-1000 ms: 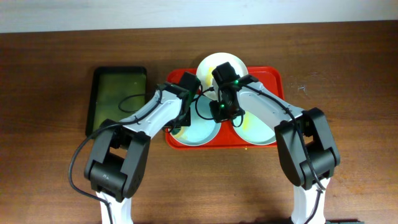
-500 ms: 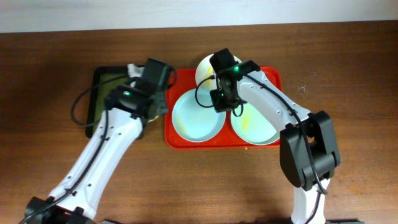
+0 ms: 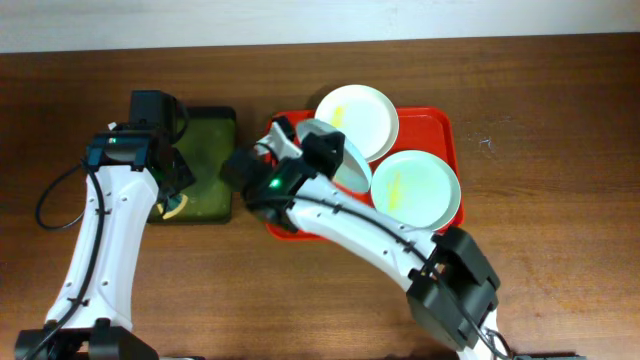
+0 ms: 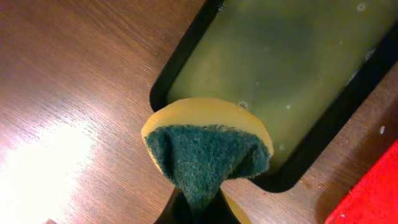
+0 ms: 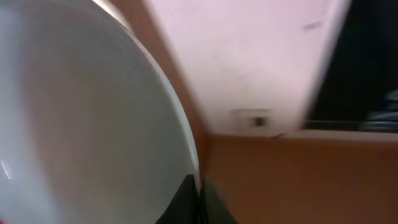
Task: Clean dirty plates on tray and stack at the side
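My right gripper holds the plate, and the table beside the red tray is clear to the gripper's right in the overhead view. I will move the plate across, lower it flat and let it go.
The red tray (image 3: 441, 128) holds a white plate (image 3: 357, 118) with a yellow smear at the back and a pale aqua plate (image 3: 416, 186) with a yellow smear at the right. My right gripper (image 3: 330, 158) is shut on the rim of the second aqua plate (image 3: 352, 168) and holds it tilted on edge above the tray's left half. In the right wrist view this plate (image 5: 81, 124) fills the left side, with its rim pinched between my fingers (image 5: 200, 196). My left gripper (image 4: 199, 208) is shut on a yellow and green sponge (image 4: 205, 149) over the near edge of the dark green tray (image 4: 280, 81).
The dark green tray (image 3: 205, 165) lies left of the red tray, with my left arm (image 3: 115, 200) along its left side. My right arm (image 3: 380, 235) crosses the red tray's front edge diagonally. A corner of the red tray (image 4: 379, 193) shows in the left wrist view.
My left arm has swung left from the red tray to the dark green tray with the sponge. My right gripper has lifted the left aqua plate off the tray and tilted it.
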